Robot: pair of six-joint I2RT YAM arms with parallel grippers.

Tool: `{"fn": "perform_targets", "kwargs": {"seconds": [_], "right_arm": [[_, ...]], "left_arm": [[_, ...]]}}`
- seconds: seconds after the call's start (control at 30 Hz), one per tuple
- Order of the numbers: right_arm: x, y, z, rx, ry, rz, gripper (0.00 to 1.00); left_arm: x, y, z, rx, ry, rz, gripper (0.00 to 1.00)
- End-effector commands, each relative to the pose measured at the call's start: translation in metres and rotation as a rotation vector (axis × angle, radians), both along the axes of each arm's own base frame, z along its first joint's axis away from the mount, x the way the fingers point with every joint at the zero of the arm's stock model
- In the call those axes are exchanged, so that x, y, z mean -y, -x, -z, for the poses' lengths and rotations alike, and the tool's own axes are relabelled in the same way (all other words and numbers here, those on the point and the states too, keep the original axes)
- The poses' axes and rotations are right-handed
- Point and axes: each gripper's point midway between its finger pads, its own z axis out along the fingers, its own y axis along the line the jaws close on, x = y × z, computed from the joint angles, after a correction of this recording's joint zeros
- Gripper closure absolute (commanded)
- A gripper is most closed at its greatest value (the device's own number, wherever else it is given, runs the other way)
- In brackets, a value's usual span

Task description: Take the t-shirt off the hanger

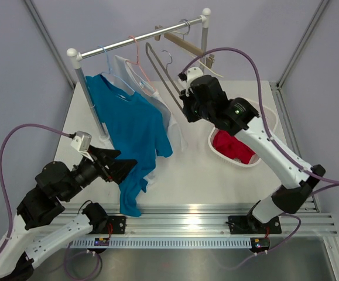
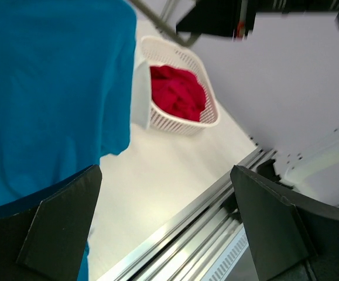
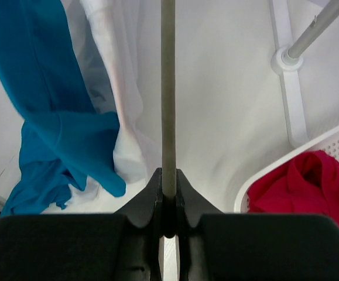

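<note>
The rod is bare beside the wooden hanger, so my right gripper needs to carry the grey hanger's free hook outward onto the rod (image 1: 134,38) and release the bar.
A blue t-shirt (image 1: 131,129) hangs from a light blue hanger (image 1: 105,57) on the rack rod (image 1: 134,38). Its lower part trails onto the table. My left gripper (image 1: 127,159) is open and empty beside the shirt's lower edge. In the left wrist view the shirt (image 2: 46,88) fills the left side, by the left finger of the gripper (image 2: 164,175). My right gripper (image 1: 187,99) is shut on the bar of a bare grey hanger (image 1: 160,73). The right wrist view shows that bar (image 3: 168,88) clamped in the gripper (image 3: 168,178), with the blue shirt (image 3: 40,117) to the left.
A white t-shirt (image 1: 175,126) hangs on a pink hanger (image 1: 135,47) behind the blue one. A wooden hanger (image 1: 184,42) hangs near the rod's right end. A white basket (image 1: 233,164) holding a red garment (image 1: 233,146) stands at the right.
</note>
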Motion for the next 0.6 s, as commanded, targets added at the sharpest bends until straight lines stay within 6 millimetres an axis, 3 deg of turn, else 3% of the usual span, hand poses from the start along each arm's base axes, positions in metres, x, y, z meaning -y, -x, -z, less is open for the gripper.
{"fn": "perform_targets", "kwargs": {"seconds": [0.0, 0.03, 0.07, 0.1, 0.17, 0.2, 0.37, 0.53, 0.57], "right_arm": [[-0.012, -0.032, -0.022, 0.066, 0.008, 0.012, 1.00], [-0.016, -0.040, -0.021, 0.066, 0.014, 0.014, 1.00], [-0.016, -0.049, -0.037, 0.093, -0.008, 0.027, 1.00], [-0.022, -0.061, -0.023, 0.070, 0.023, 0.030, 1.00], [-0.021, -0.077, -0.036, 0.107, 0.015, 0.066, 1.00], [-0.022, -0.088, -0.032, 0.112, 0.020, 0.085, 1.00], [-0.020, -0.108, -0.046, 0.157, -0.037, 0.113, 1.00], [-0.019, -0.125, -0.046, 0.178, -0.053, 0.132, 1.00], [-0.020, -0.124, -0.038, 0.166, -0.045, 0.125, 1.00]], "left_arm": [[-0.008, -0.006, 0.020, 0.014, -0.067, -0.041, 0.01], [-0.011, -0.005, 0.021, 0.031, -0.069, -0.048, 0.01], [-0.013, -0.007, 0.029, 0.028, -0.082, -0.056, 0.01], [-0.017, -0.009, 0.031, 0.034, -0.084, -0.083, 0.01], [-0.026, -0.010, 0.034, 0.055, -0.085, -0.114, 0.01], [-0.027, -0.009, 0.034, 0.061, -0.083, -0.118, 0.01], [-0.031, -0.012, 0.049, 0.058, -0.097, -0.143, 0.01], [-0.014, -0.012, 0.063, 0.021, -0.127, -0.076, 0.01], [-0.013, -0.012, 0.064, 0.018, -0.130, -0.070, 0.01]]}}
